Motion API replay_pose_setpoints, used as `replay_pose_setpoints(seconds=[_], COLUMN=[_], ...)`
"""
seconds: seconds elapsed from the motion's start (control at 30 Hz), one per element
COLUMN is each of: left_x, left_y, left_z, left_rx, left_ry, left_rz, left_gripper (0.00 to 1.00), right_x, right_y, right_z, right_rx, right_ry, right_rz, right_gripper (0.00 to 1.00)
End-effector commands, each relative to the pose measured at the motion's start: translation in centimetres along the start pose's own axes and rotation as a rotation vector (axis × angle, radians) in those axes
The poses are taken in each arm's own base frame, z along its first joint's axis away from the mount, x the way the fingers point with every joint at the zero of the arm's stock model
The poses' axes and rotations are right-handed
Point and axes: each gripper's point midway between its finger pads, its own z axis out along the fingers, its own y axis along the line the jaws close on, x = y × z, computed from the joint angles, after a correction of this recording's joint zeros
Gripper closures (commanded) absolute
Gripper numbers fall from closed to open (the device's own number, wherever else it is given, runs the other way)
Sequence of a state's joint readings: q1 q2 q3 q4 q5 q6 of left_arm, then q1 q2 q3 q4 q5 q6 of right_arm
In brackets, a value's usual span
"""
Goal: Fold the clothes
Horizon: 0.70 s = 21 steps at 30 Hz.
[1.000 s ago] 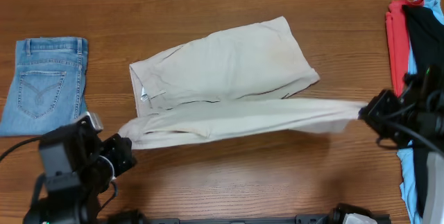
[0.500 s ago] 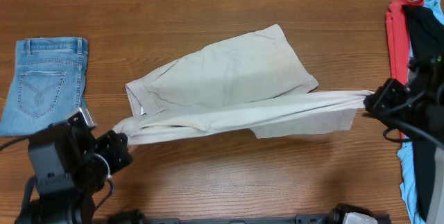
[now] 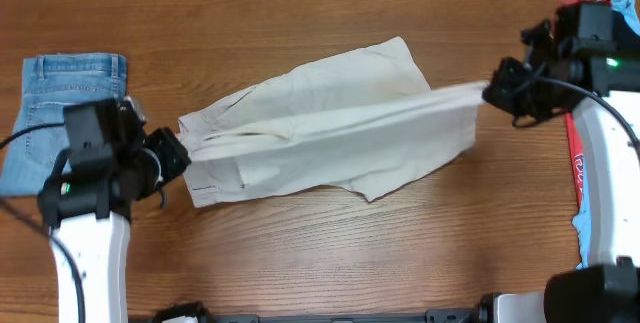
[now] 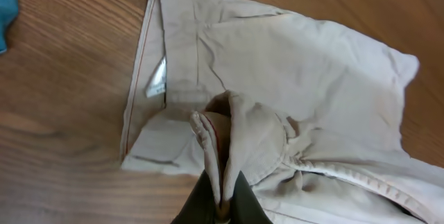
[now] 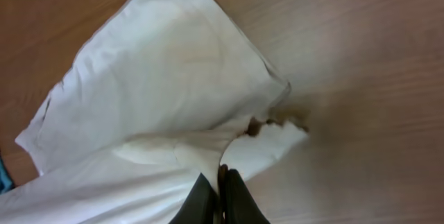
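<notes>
I need to move my left gripper outward next, down toward the lower layer's far corner (image 3: 188, 121), to release the bunched waistband, because the lower layer is uncovered beyond the raised fold.
The clothes are one pale beige pair of shorts (image 3: 330, 123) lying across the middle of the wooden table. My left gripper (image 3: 178, 151) is shut on the waistband end at the left, and the pinched cloth (image 4: 229, 141) bunches up above its fingers (image 4: 202, 200). My right gripper (image 3: 492, 90) is shut on the leg hem at the right, held above the table. A stretched fold of the shorts runs between both grippers over the lower layer (image 5: 166, 71). In the right wrist view the hem (image 5: 270, 137) hangs just past the gripper (image 5: 220, 182).
Folded light-blue jeans (image 3: 70, 93) lie at the left edge behind my left arm. A stack of red, light-blue and black garments (image 3: 600, 53) sits at the right edge beneath my right arm. Bare wood lies in front of the shorts.
Both grippers have carried the held edge away from the table's front and over the shorts, so the near half now lies across the far half. The right arm moved furthest.
</notes>
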State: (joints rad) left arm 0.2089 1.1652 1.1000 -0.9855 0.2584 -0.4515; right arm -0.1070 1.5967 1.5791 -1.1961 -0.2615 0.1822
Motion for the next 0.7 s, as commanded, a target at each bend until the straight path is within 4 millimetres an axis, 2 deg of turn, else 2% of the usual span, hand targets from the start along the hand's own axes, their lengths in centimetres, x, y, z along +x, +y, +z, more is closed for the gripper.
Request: replay_pose_setpoints(seconds=[0.0,0.13,0.3,0.47,0.67], left_x=[-2.5,-3.5,-5.2,-5.6,-5.3], left_y=[4.9,5.4,5.6,6.1,7.2], left_z=[2.2,5.3,8.4,10.5,12.4], left_rx=[-0.247,-0.261,-0.253,-0.264,-0.299], left_ry=[-0.053,-0.023,-0.041,-0.026,0.005], left_rz=[-0.031,-0.036,-0.033,-0.036,-0.041], left_gripper=[0.96,0.96,0.96,0.96,0.96], right_x=[-4.9,-7.4,-8.6,-9.7,-10.3], right_y=[-3.8,-2.0,-0.8,0.8,2.6], right_z=[-1.0,0.2,3.4,6.8,8.9], right_rx=[0.218,0.185,0.171,0.146,0.122], right_ry=[-0.184,-0.267,-0.267,-0.278,-0.295], right_rz=[-0.037,-0.084,-0.139,-0.186,-0.242], right_gripper=[0.96,0.96,0.96,0.96,0.96])
